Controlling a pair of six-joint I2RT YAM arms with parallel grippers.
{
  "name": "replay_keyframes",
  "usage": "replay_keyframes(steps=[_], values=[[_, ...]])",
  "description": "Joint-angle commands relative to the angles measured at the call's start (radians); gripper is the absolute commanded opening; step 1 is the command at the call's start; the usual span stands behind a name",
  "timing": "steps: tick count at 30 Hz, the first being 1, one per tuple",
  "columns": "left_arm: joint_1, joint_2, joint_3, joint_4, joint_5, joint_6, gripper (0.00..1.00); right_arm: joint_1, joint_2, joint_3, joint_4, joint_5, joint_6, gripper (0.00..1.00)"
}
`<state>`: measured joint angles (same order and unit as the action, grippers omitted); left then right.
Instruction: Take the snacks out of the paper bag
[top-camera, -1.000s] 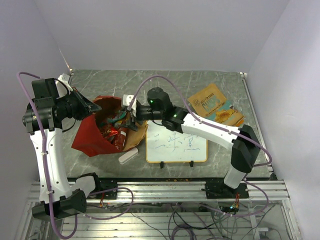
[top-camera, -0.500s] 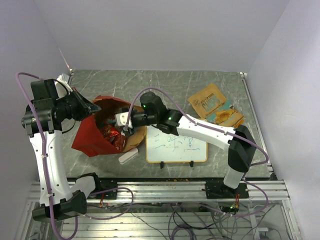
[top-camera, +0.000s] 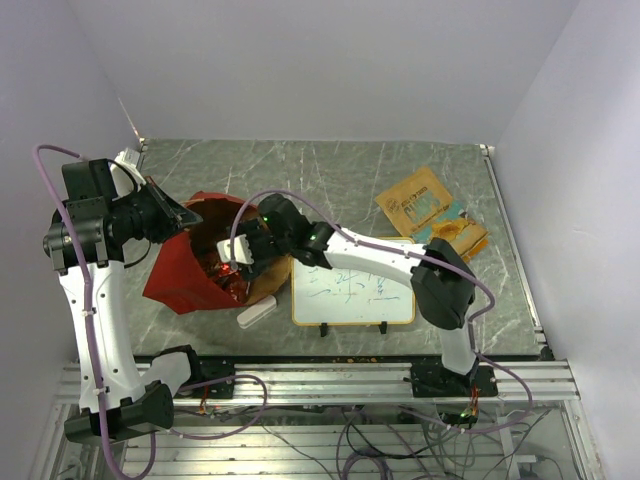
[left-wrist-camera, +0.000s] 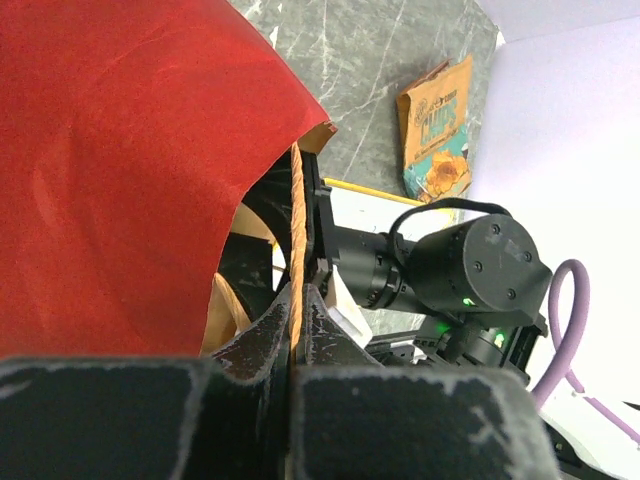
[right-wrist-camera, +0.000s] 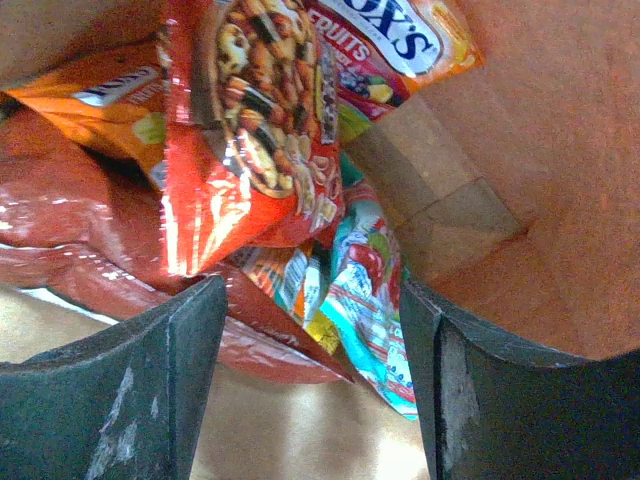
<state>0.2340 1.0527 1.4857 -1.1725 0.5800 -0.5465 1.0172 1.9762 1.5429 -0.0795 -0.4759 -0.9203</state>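
Observation:
The teal packet's near corner (right-wrist-camera: 392, 378) sticks out free ahead of the right gripper and to its right in the wrist view, so the robot should reach deeper that way around it.
The red paper bag (top-camera: 175, 270) lies at the table's left with its mouth open to the right. My left gripper (top-camera: 190, 214) is shut on a thin orange strip (left-wrist-camera: 296, 220) at the bag's upper rim and holds it up; the bag's red outside (left-wrist-camera: 130, 150) fills the upper left of the left wrist view. My right gripper (top-camera: 238, 250) is inside the bag's mouth, open and empty (right-wrist-camera: 315, 370). Between and beyond its fingers (right-wrist-camera: 150, 390) lie several snacks: a red packet (right-wrist-camera: 240, 130), a teal one (right-wrist-camera: 370, 290), an orange one (right-wrist-camera: 95, 95). The brown inside (right-wrist-camera: 540, 180) surrounds them.
A framed whiteboard (top-camera: 352, 285) lies right of the bag, under my right arm. A white eraser block (top-camera: 257, 313) sits by the bag's lower corner. A flat brown bag with a teal and orange print lies at the table's far right.
My right gripper has moved left and down, from the bag's mouth to deeper inside it. The left gripper holds the strip as before.

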Motion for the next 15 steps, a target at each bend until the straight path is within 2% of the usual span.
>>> replay_keyframes(steps=[1,8,15], values=[[0.001,-0.025,0.019,0.002,0.006,0.008,0.07,-0.01,0.063,0.077,0.026,0.056,-0.011,0.7],[0.001,-0.03,0.036,-0.019,-0.016,0.02,0.07,-0.012,0.15,0.121,0.085,0.095,0.026,0.69],[0.001,-0.042,0.024,-0.021,-0.023,0.002,0.07,-0.022,0.175,0.058,0.28,0.175,0.004,0.67]])
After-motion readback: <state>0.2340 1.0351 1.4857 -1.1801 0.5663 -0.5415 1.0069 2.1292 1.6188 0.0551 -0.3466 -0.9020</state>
